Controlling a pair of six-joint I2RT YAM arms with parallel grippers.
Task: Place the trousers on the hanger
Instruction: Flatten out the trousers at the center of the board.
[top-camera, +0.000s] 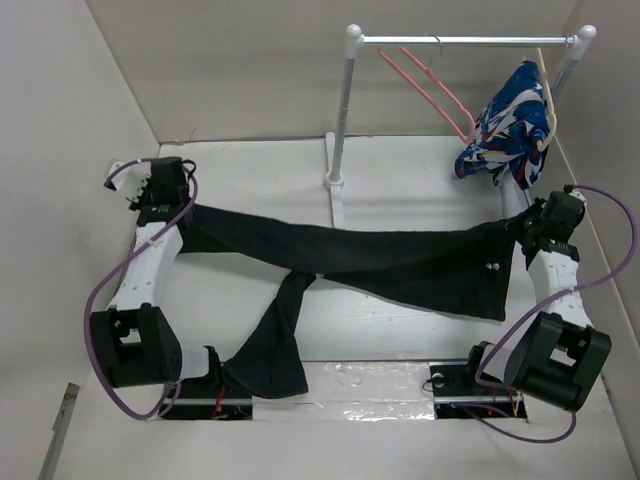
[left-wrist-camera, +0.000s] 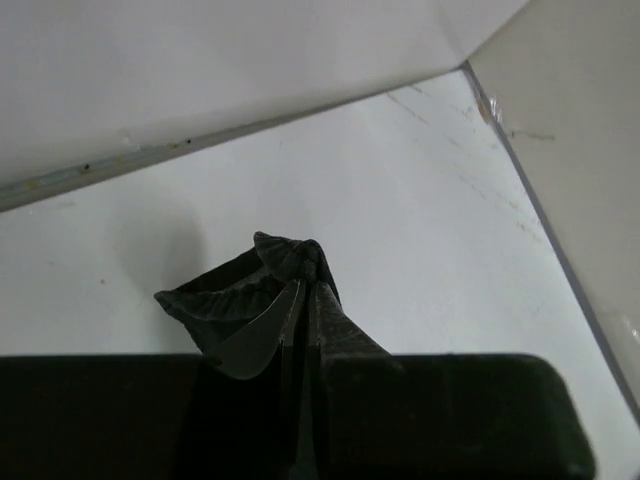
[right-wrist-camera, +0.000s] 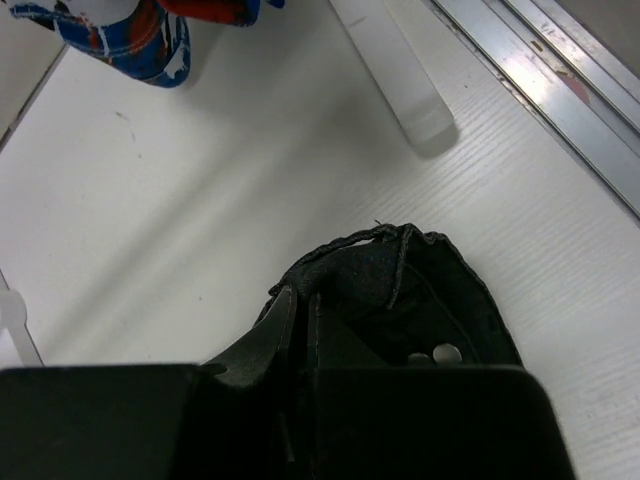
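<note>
My right gripper draws the trousers' waist end outward to the lower edge of the patterned garment (right-wrist-camera: 158, 74) next and releases it. Bare table lies beyond the trousers.
The black trousers (top-camera: 380, 262) are stretched across the table between my two arms, one leg hanging down toward the near edge (top-camera: 268, 350). My left gripper (top-camera: 182, 207) is shut on a leg end; the bunched fabric (left-wrist-camera: 265, 285) shows between its fingers. My right gripper (top-camera: 522, 232) is shut on the waist end, where silvery buttons (right-wrist-camera: 440, 353) show beside the fabric (right-wrist-camera: 400, 290). The pink hanger (top-camera: 432, 85) hangs from the rail at the back, apart from both grippers.
A white rail stand (top-camera: 340, 130) rises from the table's middle back, its base (right-wrist-camera: 400, 75) near my right gripper. A blue, white and red patterned garment (top-camera: 510, 125) hangs on the rail's right end. White walls enclose the table on three sides.
</note>
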